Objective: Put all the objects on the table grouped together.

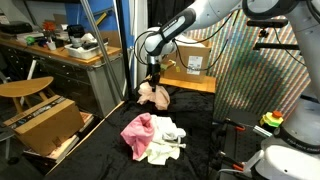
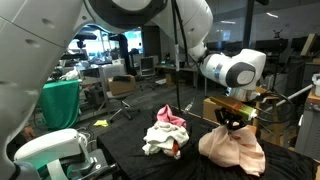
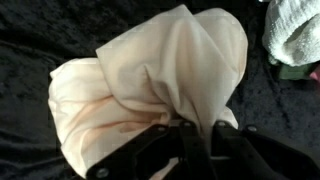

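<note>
My gripper carries the peach-coloured cloth [image 1: 153, 95] to its right in the wrist view next, over the pile of pink and white cloths there, and lets go.
A peach-coloured cloth [image 1: 153, 95] hangs from my gripper [image 1: 155, 80] above the black table; it shows in both exterior views, in one as a wide drooping bundle [image 2: 232, 148] under the gripper [image 2: 232, 120]. In the wrist view the cloth [image 3: 150, 75] fills the middle and left of the frame and a fold is pinched between my fingers [image 3: 185, 135]. A pile of a pink cloth [image 1: 138, 130] and a white cloth [image 1: 165, 140] lies on the table nearer the front; it also shows as a heap [image 2: 166, 132] beside the held cloth. A corner of a white cloth [image 3: 295, 30] shows at the wrist view's top right.
The table is covered in black fabric [image 1: 100, 150]. A cardboard box [image 1: 192, 58] stands on a wooden surface behind the gripper. A wooden stool [image 1: 25, 90] and another cardboard box [image 1: 45, 122] stand beside the table. A tripod and green object [image 1: 272, 120] are at the far side.
</note>
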Available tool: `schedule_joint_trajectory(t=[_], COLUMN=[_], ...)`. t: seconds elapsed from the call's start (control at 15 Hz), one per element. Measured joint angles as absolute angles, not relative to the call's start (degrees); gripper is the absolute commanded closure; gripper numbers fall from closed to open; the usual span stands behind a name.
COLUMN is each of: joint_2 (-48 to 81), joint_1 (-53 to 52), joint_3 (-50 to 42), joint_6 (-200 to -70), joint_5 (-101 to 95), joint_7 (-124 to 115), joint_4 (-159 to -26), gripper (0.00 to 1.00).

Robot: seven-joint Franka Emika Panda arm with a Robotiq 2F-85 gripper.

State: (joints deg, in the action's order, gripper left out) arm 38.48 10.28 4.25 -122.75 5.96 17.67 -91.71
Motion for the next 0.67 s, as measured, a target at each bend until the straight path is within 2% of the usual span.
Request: schedule_joint_trajectory(t=[0.67], joint_2=[19.6], joint_1=[5.9], joint_3=[7.6], joint_6=[-125.4], joint_5=[6.4], joint_7=[20.2], joint_4=[-108.0], gripper=[0.92])
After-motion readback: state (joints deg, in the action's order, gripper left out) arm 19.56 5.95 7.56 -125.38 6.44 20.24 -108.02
